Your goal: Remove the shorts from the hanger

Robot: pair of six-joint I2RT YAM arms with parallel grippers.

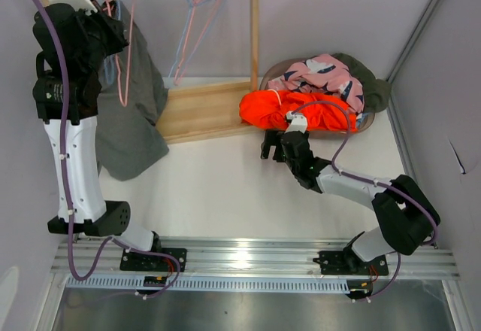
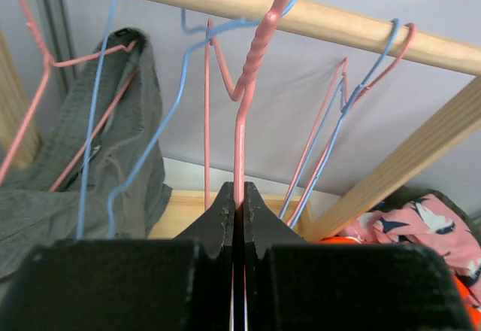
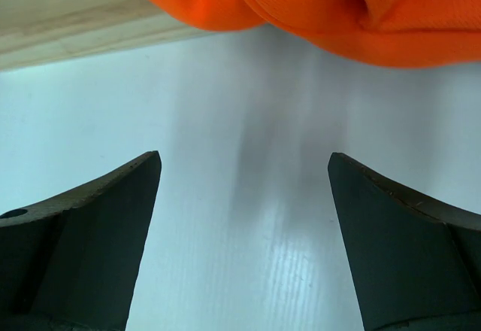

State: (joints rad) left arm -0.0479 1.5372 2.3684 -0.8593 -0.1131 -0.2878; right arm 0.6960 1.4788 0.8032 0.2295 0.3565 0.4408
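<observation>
I need to slide the pink hanger to the rack's bar by the empty hangers, right of my left gripper in the top view, to clear the grey shorts [image 1: 131, 113].
Grey shorts [image 1: 131, 113] hang from a pink wire hanger on the rack at the left; they also show in the left wrist view [image 2: 113, 143]. My left gripper [image 1: 111, 16] is raised at the rail and shut on the neck of a pink hanger [image 2: 242, 120], fingertips [image 2: 239, 189] pinching the wire. Orange shorts [image 1: 301, 109], pink floral shorts [image 1: 323, 75] and olive green shorts [image 1: 373, 89] lie piled at the back right. My right gripper [image 1: 272, 145] is open and empty, low over the table just short of the orange shorts [image 3: 338, 7]. Light blue shorts are not in view.
The wooden rail [image 2: 301, 15] carries several empty pink and blue wire hangers [image 2: 338, 113]. The rack's wooden base [image 1: 203, 109] and upright post [image 1: 255, 22] stand between the arms. The pile rests on a brown oval tray [image 1: 274, 71]. Grey walls close in on both sides.
</observation>
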